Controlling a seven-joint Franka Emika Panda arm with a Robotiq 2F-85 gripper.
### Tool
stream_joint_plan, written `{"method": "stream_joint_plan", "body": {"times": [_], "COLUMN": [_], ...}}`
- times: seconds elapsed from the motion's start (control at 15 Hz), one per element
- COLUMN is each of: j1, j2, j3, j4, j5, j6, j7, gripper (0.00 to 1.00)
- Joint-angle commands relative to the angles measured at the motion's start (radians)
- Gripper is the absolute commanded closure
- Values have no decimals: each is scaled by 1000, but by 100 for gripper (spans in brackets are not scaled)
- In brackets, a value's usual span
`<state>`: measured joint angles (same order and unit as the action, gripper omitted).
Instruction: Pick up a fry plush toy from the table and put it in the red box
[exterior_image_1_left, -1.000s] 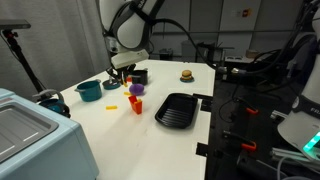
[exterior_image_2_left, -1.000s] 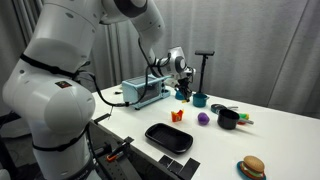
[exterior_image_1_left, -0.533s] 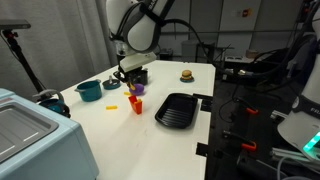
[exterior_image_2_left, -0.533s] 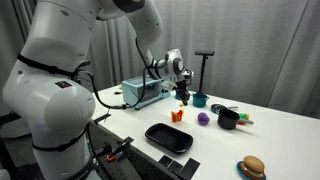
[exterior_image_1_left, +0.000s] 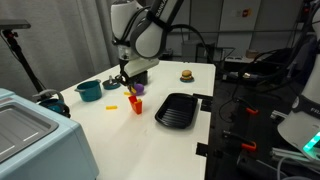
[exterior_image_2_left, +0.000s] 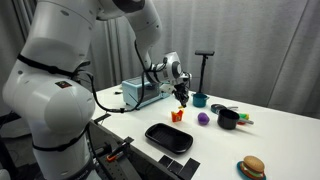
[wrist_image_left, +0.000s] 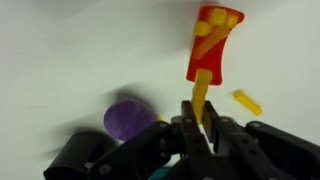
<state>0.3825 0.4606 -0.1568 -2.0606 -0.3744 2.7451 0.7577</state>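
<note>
My gripper lowers the fry's tip into the red box's end clear of other fries next and releases it, since the tip points there.
My gripper (wrist_image_left: 197, 112) is shut on a yellow-orange fry plush toy (wrist_image_left: 202, 86) that sticks out from between the fingers. The red box (wrist_image_left: 214, 42) stands upright on the white table with several fries in it, just past the held fry's tip. A loose fry (wrist_image_left: 247, 101) lies on the table beside the box. In both exterior views the gripper (exterior_image_1_left: 127, 84) (exterior_image_2_left: 182, 99) hangs in the air above the red box (exterior_image_1_left: 136, 104) (exterior_image_2_left: 177, 116).
A purple item (wrist_image_left: 130, 117) (exterior_image_1_left: 136, 89) lies near the box. A black tray (exterior_image_1_left: 177, 109) (exterior_image_2_left: 168, 137) sits at the table edge. A burger toy (exterior_image_1_left: 186, 73) (exterior_image_2_left: 252, 167), a teal pot (exterior_image_1_left: 89, 90) and a black pot (exterior_image_2_left: 228, 118) stand farther off.
The gripper has moved with the fry from near the black pot toward the red box and lowered slightly.
</note>
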Motion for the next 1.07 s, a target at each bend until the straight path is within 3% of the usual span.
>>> {"method": "stream_joint_plan", "body": {"times": [0.0, 0.47, 1.0], "j1": [24, 50, 112], "j2": [-4, 0, 22], "j3": [-26, -49, -124], "j4": [-22, -51, -56], "j5": [-36, -56, -107], "j6": [59, 104, 173], "j7": [19, 18, 23], "gripper": [96, 96, 96]}}
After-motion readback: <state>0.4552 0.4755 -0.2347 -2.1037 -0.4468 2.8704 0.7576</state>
